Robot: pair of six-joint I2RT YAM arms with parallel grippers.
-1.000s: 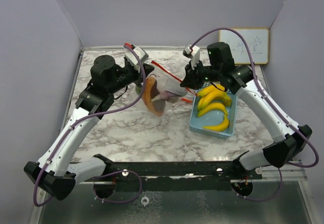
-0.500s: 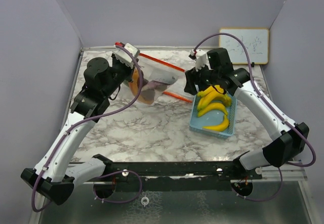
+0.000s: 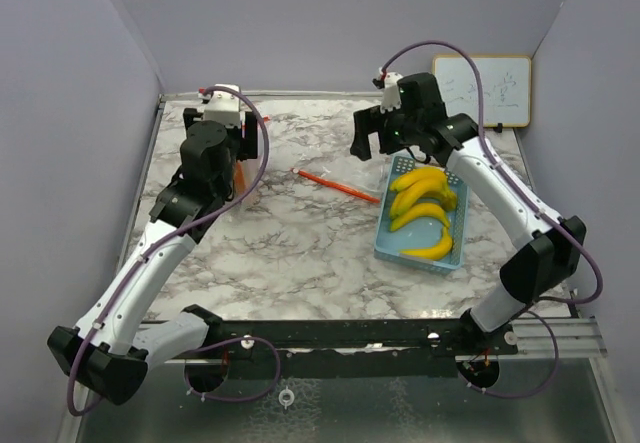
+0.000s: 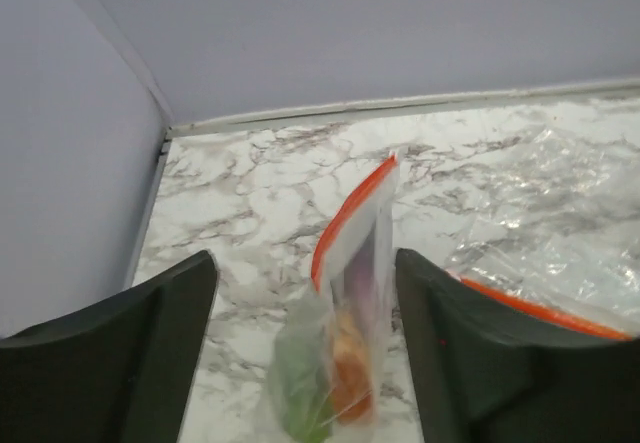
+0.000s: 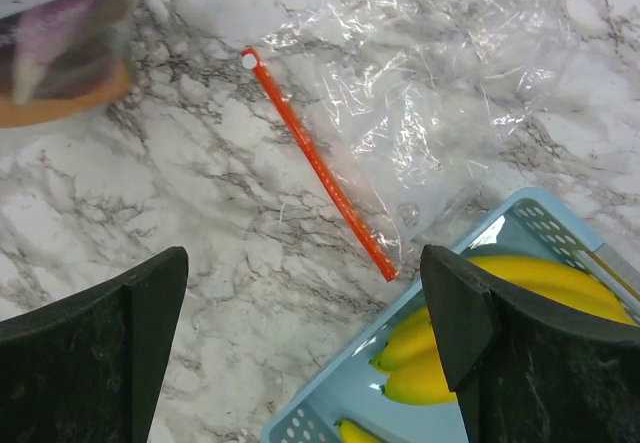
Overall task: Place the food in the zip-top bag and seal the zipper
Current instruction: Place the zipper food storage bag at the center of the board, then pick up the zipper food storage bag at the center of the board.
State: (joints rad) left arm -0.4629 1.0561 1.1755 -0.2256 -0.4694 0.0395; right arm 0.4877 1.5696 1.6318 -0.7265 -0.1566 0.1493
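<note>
My right gripper should next go down with open fingers around the half of the second bag's orange zipper nearer the basket and close, since the zipper lies flat below.
A clear zip-top bag (image 4: 335,363) with an orange zipper holds green, orange and purple food. In the left wrist view it hangs blurred between the fingers of my left gripper (image 4: 305,263), which is open and not touching it. From above, the left arm hides nearly all of this bag; only an orange bit (image 3: 240,175) shows below my left gripper (image 3: 243,143). My right gripper (image 3: 368,143) (image 5: 302,258) is open and empty, above the table. Yellow bananas (image 3: 420,198) (image 5: 520,293) lie in the light blue basket (image 3: 395,248).
A second clear bag (image 5: 430,93) lies flat on the marble beside the basket (image 5: 330,403), its orange zipper strip (image 3: 335,183) (image 5: 320,178) towards the table's middle. A small whiteboard (image 3: 490,88) leans at the back right. Walls close off the left, back and right.
Both grippers were shut on the filled bag's top. The right one let go first, the left carried the bag to the back left, then opened. Both arms are still out over the table's back half.
</note>
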